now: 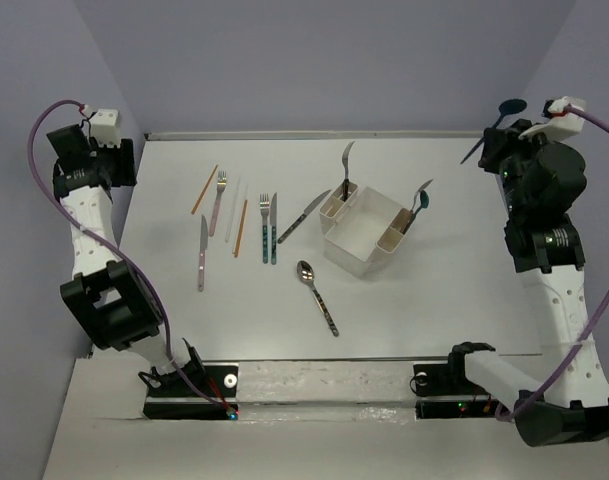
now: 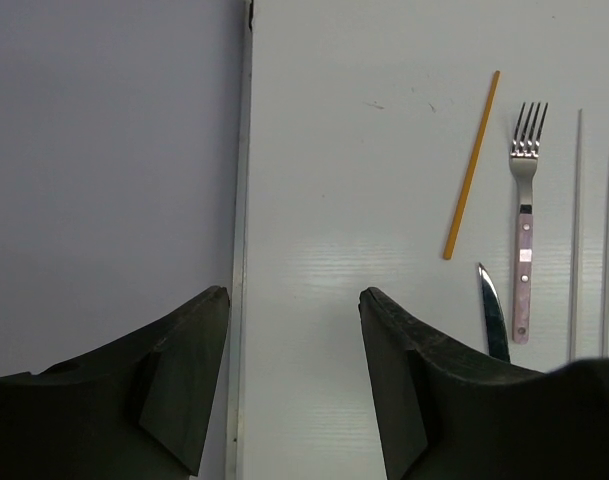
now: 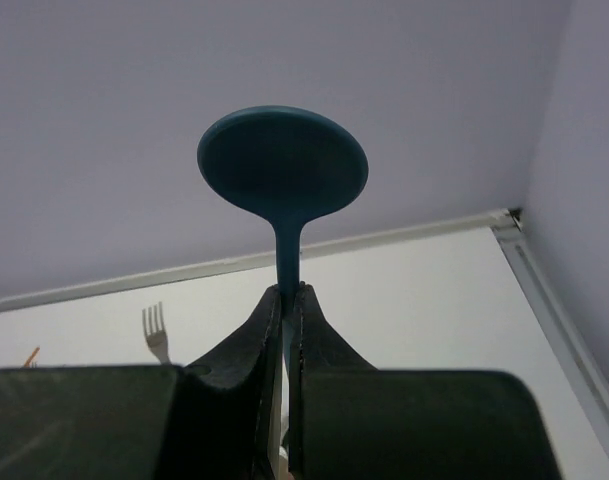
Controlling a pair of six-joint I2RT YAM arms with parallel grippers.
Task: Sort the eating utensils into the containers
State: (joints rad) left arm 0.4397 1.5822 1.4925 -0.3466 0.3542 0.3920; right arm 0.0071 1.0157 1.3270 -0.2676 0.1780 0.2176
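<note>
A teal spoon already stands in one caddy slot, so my right gripper moves to the left in the top view and down over that slot [image 1: 393, 236] next.
High at the right rear, my right gripper [image 1: 492, 140] is shut on the handle of a teal spoon [image 1: 510, 107], whose round bowl [image 3: 282, 165] sticks up above the gripper [image 3: 287, 292]. The white caddy [image 1: 356, 262] stands at centre right, with one metal utensil [image 1: 346, 160] upright in its left slot and a teal-handled spoon [image 1: 420, 197] in its right slot. Forks [image 1: 219, 200], knives [image 1: 202, 252], a spoon [image 1: 317, 295] and orange chopsticks [image 1: 204, 188] lie loose on the left half of the table. My left gripper [image 2: 294, 295] hangs open and empty over the table's left edge.
In the left wrist view an orange chopstick [image 2: 471, 165], a pink-handled fork [image 2: 525, 200], a knife tip [image 2: 492, 315] and white chopsticks [image 2: 576, 230] lie to the right of the fingers. Purple walls close in the table at the back and both sides.
</note>
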